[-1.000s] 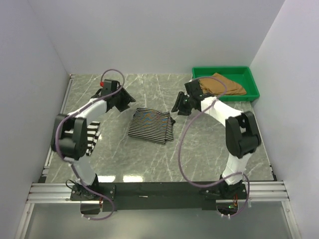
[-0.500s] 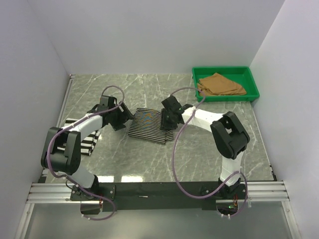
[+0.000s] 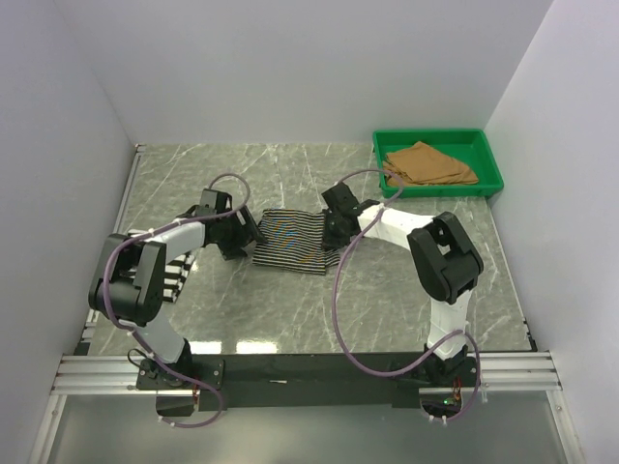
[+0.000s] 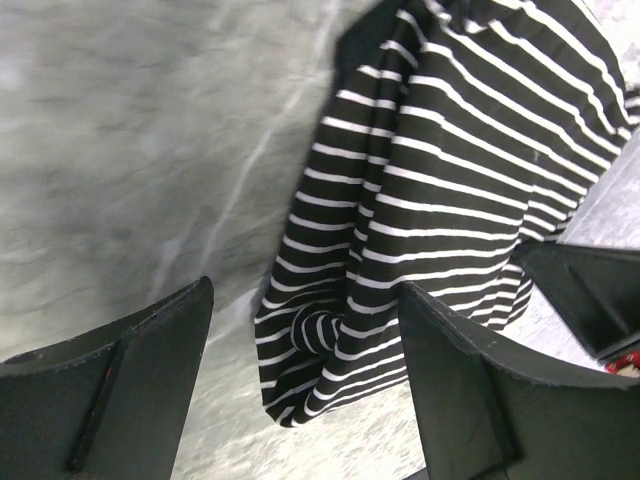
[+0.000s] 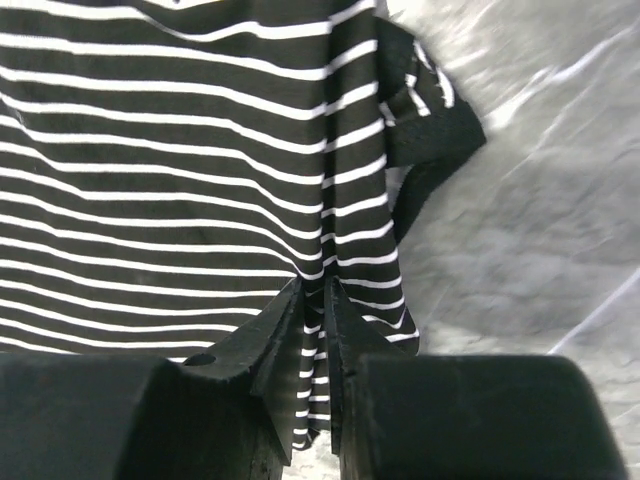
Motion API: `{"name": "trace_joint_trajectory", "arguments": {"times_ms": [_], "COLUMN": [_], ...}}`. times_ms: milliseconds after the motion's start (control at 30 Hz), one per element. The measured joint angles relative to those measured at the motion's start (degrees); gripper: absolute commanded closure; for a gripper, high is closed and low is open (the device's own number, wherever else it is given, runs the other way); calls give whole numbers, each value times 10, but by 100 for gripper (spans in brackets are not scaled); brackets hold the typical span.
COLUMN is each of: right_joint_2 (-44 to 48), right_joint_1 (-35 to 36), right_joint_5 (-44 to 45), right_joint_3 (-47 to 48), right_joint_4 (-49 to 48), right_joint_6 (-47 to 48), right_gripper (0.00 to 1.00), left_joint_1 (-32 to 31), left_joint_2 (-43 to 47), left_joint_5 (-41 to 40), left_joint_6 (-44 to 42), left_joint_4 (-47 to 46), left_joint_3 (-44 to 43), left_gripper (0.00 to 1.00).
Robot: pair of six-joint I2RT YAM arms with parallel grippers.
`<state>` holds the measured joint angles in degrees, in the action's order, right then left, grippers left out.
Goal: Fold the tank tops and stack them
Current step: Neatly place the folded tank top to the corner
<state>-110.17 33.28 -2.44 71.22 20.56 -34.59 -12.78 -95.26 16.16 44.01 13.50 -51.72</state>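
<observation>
The robot's left gripper will move toward the right gripper, farther over the folded edge of the thin-striped top, before it closes.
The thin-striped tank top point(image 3: 290, 240) lies folded in the middle of the table. My right gripper point(image 3: 334, 232) is shut on its right edge; in the right wrist view point(image 5: 315, 300) the cloth point(image 5: 180, 180) is pinched between the jaws. My left gripper point(image 3: 248, 237) is open at the top's left edge; in the left wrist view point(image 4: 305, 370) its jaws straddle the cloth's corner point(image 4: 420, 200). The wide-striped tank top point(image 3: 174, 266) lies at the left, partly under my left arm. The tan-brown tank top point(image 3: 426, 162) lies in the green tray point(image 3: 488, 155).
The green tray stands at the back right corner. White walls close in the table on the left, back and right. A metal rail point(image 3: 290, 372) runs along the near edge by the arm bases.
Both arms came down from the back to the thin-striped top. The right gripper closed on its right edge; the left gripper reached its left edge, jaws open.
</observation>
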Motion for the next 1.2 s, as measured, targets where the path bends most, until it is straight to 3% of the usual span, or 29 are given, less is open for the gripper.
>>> {"name": "trace_joint_trajectory", "arguments": {"times_ms": [333,567,1100,1200], "right_joint_2": [-22,-27,-27,-27], "right_joint_1": [-26,-32,-37,-38], "right_joint_5": [-22,-32,-37,-41], "right_joint_3": [28,34,34,34], "right_joint_4": [0,0,-3,-4], "right_joint_6": [15,17,23,25], "right_gripper": [87,89,90,90], "left_joint_1": [-30,-35,-34,-35], "left_joint_2": [-19,-34,-51,-60], "left_joint_5": [6,11,27,30], "left_joint_6": [8,40,115,114], "left_joint_4": [-39,-67,-93,-82], "left_joint_3": [-4,-6,-2,-15], "left_gripper": [19,28,35,44]}}
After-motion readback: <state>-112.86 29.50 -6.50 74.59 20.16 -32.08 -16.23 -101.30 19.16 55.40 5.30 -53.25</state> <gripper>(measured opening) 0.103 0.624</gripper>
